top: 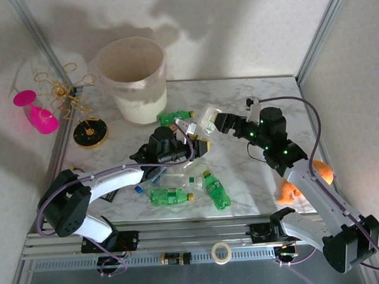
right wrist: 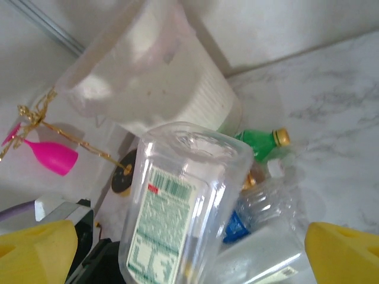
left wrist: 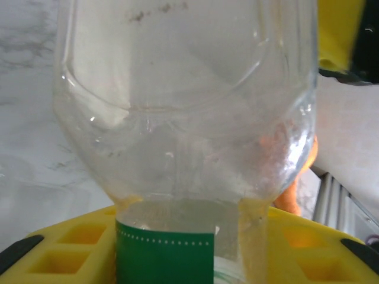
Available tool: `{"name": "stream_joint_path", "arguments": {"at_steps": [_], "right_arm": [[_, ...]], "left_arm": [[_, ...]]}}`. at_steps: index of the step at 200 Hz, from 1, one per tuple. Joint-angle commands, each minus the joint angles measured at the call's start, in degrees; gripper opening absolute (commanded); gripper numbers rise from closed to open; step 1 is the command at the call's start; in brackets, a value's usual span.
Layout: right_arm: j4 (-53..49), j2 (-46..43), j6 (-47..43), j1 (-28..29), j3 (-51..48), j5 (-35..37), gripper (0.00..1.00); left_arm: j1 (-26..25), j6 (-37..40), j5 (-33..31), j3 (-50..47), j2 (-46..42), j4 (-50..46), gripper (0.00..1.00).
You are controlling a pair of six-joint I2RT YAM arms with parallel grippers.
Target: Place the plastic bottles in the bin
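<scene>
The left gripper should lift the clear bottle (top: 205, 121) and carry it outward over the bin's opening (top: 132, 61) to let go of it, because the bin's side stands high above the tabletop.
A clear bottle (top: 205, 121) with a green label hangs above the table's middle, between the two arms. My left gripper (top: 193, 136) is shut on it; in the left wrist view the bottle (left wrist: 189, 106) sits pinched between the yellow fingers (left wrist: 59, 248). My right gripper (right wrist: 189, 254) is open, its yellow fingers (right wrist: 35, 248) standing well clear on either side of the same bottle (right wrist: 177, 201). The cream bin (top: 140, 103) stands at the back left, its wall (right wrist: 177, 89) beyond the bottle. Green bottles (top: 175, 116) (top: 170, 196) (top: 216, 190) and a clear one (top: 182, 180) lie on the marble.
A pink wine glass (top: 38, 112) and a gold wire stand on a black base (top: 89, 132) sit left of the bin. An orange object (top: 306, 180) lies behind the right arm. A tape roll (top: 221, 251) rests on the front rail. Frame posts bound both sides.
</scene>
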Motion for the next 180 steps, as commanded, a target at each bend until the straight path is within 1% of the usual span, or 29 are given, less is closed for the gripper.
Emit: {"name": "stream_joint_path", "arguments": {"at_steps": [1,11,16,26,49,61,80,111,136,155,180], "right_arm": [[0.17,-2.25,-2.18,-0.29,-2.20,4.87,0.99],[0.67,-2.92,-1.80,-0.30,-3.43,5.77,0.99],[1.03,-3.23,-1.71,-0.28,-4.05,6.03,0.99],[1.65,-3.84,-1.36,-0.33,-5.44,6.73,0.99],[3.14,-4.91,-0.88,-0.36,-8.41,8.87,0.99],[3.61,-5.10,-0.65,-0.30,-9.61,10.15,0.99],[3.92,-5.00,-0.64,-0.37,-10.71,10.55,0.99],[3.84,-4.42,-1.07,-0.33,-11.82,11.12,0.99],[2.98,-3.90,-1.26,-0.30,-12.58,12.41,0.99],[2.47,-3.52,-1.36,-0.36,-12.84,12.39,0.99],[3.12,-3.80,-1.15,-0.29,-13.46,11.99,0.99]], "left_arm": [[2.37,4.22,-4.34,5.32,-3.23,-4.28,0.35],[3.51,5.35,-5.07,7.34,-3.47,-5.50,0.34],[4.06,5.96,-5.66,8.54,-3.56,-7.66,0.33],[5.21,7.54,-6.91,11.49,-3.52,-10.12,0.29],[7.99,10.84,-10.97,19.90,-2.69,-16.54,0.08],[9.96,11.54,-11.62,24.70,-1.66,-19.36,0.00],[13.71,10.84,-12.00,30.96,0.09,-22.23,0.00],[19.45,12.05,-15.74,36.22,1.76,-23.18,0.00],[24.63,11.25,-15.77,39.37,4.32,-23.89,0.00],[28.20,9.15,-15.85,42.07,7.19,-25.47,0.00],[31.29,6.26,-14.34,44.99,11.74,-27.38,0.00]]}}
